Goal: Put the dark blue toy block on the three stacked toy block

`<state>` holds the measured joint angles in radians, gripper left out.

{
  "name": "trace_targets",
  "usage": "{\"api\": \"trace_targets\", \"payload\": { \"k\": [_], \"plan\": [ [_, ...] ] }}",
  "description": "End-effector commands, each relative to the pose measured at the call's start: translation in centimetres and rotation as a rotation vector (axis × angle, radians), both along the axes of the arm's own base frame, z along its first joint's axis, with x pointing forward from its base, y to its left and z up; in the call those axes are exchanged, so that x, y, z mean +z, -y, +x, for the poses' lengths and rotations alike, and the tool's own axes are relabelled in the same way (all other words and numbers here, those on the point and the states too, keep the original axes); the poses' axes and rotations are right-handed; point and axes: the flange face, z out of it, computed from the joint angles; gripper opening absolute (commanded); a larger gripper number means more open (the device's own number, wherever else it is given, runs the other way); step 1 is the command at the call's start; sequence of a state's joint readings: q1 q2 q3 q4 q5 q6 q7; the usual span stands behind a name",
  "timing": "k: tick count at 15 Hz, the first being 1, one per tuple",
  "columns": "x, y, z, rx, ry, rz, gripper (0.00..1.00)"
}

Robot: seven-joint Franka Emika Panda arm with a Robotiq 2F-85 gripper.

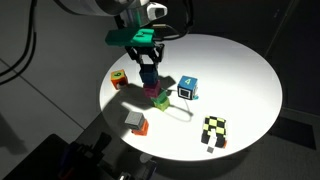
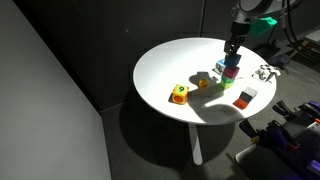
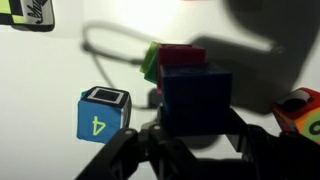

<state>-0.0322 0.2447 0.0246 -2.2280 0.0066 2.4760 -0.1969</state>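
Note:
My gripper moves the dark blue block toward the light blue cube next, then down, since the magenta cube sits off-center that way.
My gripper is shut on the dark blue toy block and holds it just over the stacked toy blocks, a pile with magenta on top and green below. I cannot tell whether the block touches the pile. In an exterior view the gripper holds the block above the pile. In the wrist view the dark blue block sits between my fingers, with the pile's magenta and green cubes partly hidden behind it.
On the round white table a light blue "4" cube stands beside the pile. It also shows in the wrist view. An orange block, a grey-and-orange block and a yellow-black checkered block lie around.

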Motion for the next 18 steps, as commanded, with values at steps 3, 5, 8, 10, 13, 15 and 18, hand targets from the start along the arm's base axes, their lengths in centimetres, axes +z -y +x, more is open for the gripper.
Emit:
{"api": "trace_targets", "payload": {
  "k": [3, 5, 8, 10, 13, 15, 18],
  "plan": [
    [0.0, 0.1, 0.8, -0.060, 0.011, 0.003, 0.33],
    [-0.1, 0.3, 0.9, -0.068, 0.010, 0.002, 0.33],
    [-0.2, 0.7, 0.9, -0.074, 0.008, -0.004, 0.33],
    [-0.2, 1.0, 0.9, -0.077, 0.008, -0.006, 0.33],
    [-0.4, 1.4, 0.9, -0.082, 0.006, -0.009, 0.33],
    [-0.5, 1.6, 0.9, -0.084, 0.004, -0.011, 0.33],
    [-0.7, 1.8, 0.8, -0.086, 0.000, -0.012, 0.33]
  ]
}}
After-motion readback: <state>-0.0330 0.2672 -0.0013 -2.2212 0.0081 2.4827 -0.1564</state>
